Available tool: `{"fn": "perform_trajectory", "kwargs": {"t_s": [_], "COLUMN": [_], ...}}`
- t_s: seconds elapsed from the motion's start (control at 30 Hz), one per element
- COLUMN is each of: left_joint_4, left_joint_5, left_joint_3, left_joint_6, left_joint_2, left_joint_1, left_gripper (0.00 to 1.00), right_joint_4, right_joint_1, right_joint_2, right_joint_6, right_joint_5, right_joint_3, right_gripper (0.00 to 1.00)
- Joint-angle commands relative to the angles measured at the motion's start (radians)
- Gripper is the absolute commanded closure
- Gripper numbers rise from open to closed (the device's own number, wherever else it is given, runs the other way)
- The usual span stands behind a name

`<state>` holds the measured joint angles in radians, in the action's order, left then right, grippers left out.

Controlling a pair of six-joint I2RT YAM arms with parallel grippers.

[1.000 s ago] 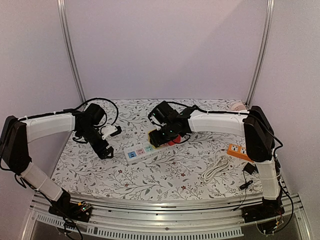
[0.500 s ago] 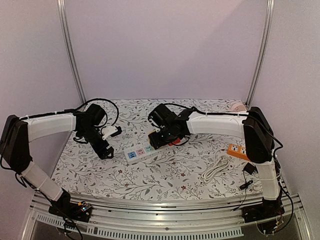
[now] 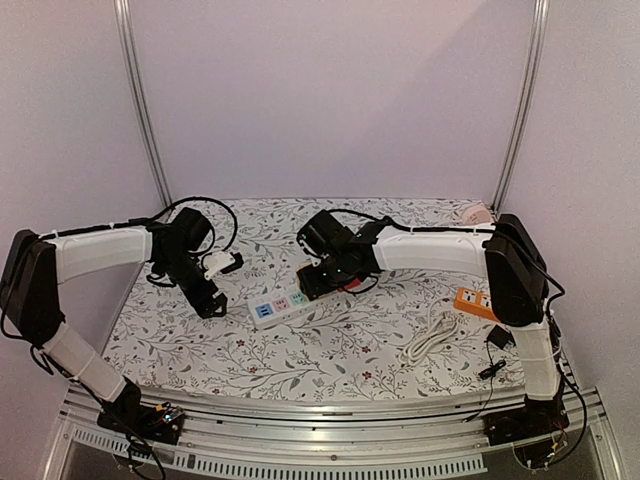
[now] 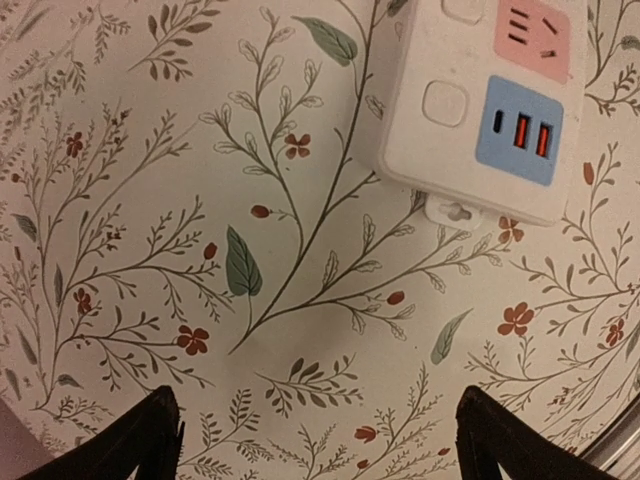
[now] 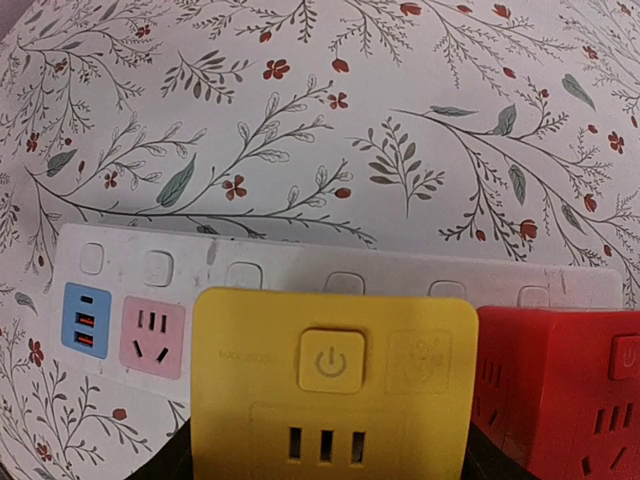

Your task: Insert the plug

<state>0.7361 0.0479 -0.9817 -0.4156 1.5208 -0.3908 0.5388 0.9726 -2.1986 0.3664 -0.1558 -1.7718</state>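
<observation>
The yellow cube plug still hangs above the power strip between the pink socket and the red cube plug, so my right gripper moves down onto the strip there next.
A white power strip lies across the middle of the flowered table, with coloured sockets at its left end. My right gripper hangs over the strip's right part, shut on a yellow cube plug with a power button on its face. The plug covers the strip's near side, so its pins are hidden. A red cube plug sits on the strip just right of it. My left gripper stands open over bare tablecloth, a little short of the strip's blue USB end.
An orange socket block lies at the right edge, with a small black adapter beside it. A coiled white cable rests front right. Walls close in the table at the back and both sides.
The right gripper has shifted slightly left and lower over the strip, so the yellow plug now hides under it from above. The left arm has barely moved.
</observation>
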Motion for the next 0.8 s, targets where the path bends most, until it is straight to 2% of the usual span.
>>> {"fn": "perform_trajectory", "kwargs": {"t_s": [0.0,0.23,0.43,0.7,0.73,0.77], "left_joint_4": [-0.02,-0.02,-0.002,0.005,0.008,0.01], "left_joint_5": [-0.005,-0.012,0.007,-0.007,-0.004,-0.002], "left_joint_3": [0.0,-0.002,-0.014,-0.025,-0.028,-0.03], "left_joint_6": [-0.003,-0.006,-0.009,-0.009,-0.009,-0.01], "left_joint_2": [0.014,0.025,0.034,0.046,0.048,0.048], "left_joint_1": [0.015,0.018,0.03,0.055,0.057,0.058], "left_gripper": [0.05,0.06,0.06,0.06,0.06,0.06], "right_joint_4": [0.071,0.169,0.205,0.278,0.278,0.285], "right_joint_1": [0.002,0.002,0.001,0.002,0.0,0.001], "right_joint_2": [-0.067,-0.1,-0.125,-0.191,-0.183,-0.173], "right_joint_6": [0.017,0.016,-0.005,-0.027,-0.026,-0.026], "right_joint_5": [0.01,-0.041,-0.014,-0.015,-0.014,-0.017], "right_joint_3": [0.046,0.076,0.144,0.113,0.114,0.106], "right_gripper": [1.0,1.0,1.0,1.0,0.94,0.79]}}
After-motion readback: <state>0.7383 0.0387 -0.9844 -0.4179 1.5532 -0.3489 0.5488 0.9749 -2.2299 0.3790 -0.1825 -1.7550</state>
